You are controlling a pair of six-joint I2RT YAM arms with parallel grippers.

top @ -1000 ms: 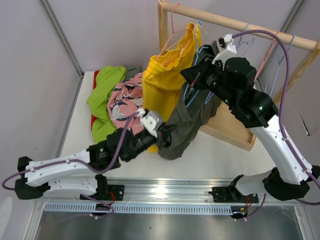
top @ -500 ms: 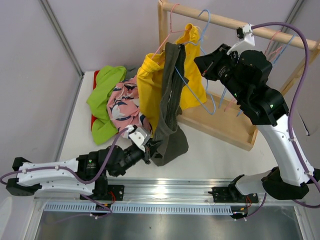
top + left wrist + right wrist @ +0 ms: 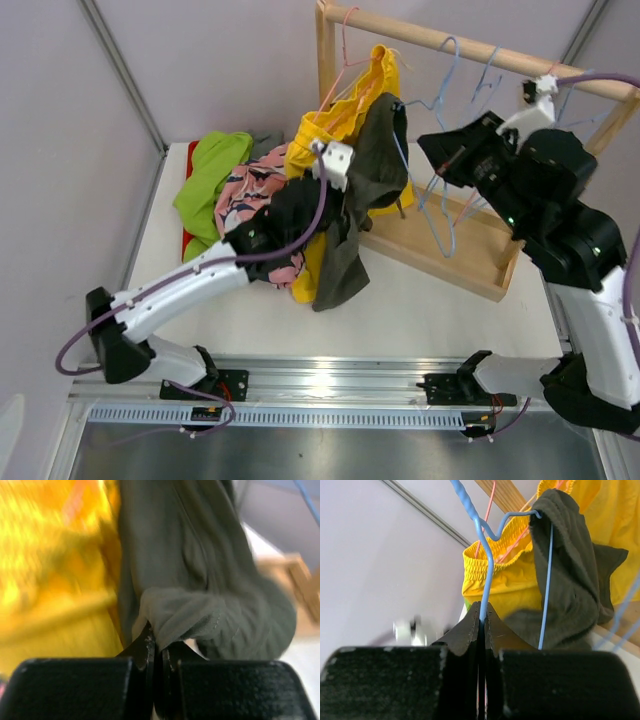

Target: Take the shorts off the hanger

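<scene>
My right gripper will lift the blue hanger away from the olive shorts, because they hang over the hanger's end. It will then lower the hanger at the top bar (image 3: pixel 454 43).
The dark olive shorts (image 3: pixel 362 180) hang over one end of a blue wire hanger (image 3: pixel 441 205), in front of the bright yellow shorts (image 3: pixel 335 128) on a pink hanger. My right gripper (image 3: pixel 434 152) is shut on the blue hanger's wire (image 3: pixel 486 555), with the olive shorts (image 3: pixel 565 565) beyond it. My left gripper (image 3: pixel 345 205) is shut on a fold of the olive shorts (image 3: pixel 200 580), with the yellow shorts (image 3: pixel 50 555) to its left. The pink floral shorts (image 3: pixel 248 195) and lime green shorts (image 3: pixel 205 185) lie on the table. The grey shorts are mostly hidden.
A wooden rack stands at the back right, with its top rail (image 3: pixel 470 45) and base frame (image 3: pixel 455 268). Other blue and pink wire hangers (image 3: pixel 490 70) hang on the rail. Something red (image 3: pixel 190 240) lies under the green shorts.
My left arm has moved toward the rack, still holding the olive shorts. My right gripper has moved right with the blue hanger.
</scene>
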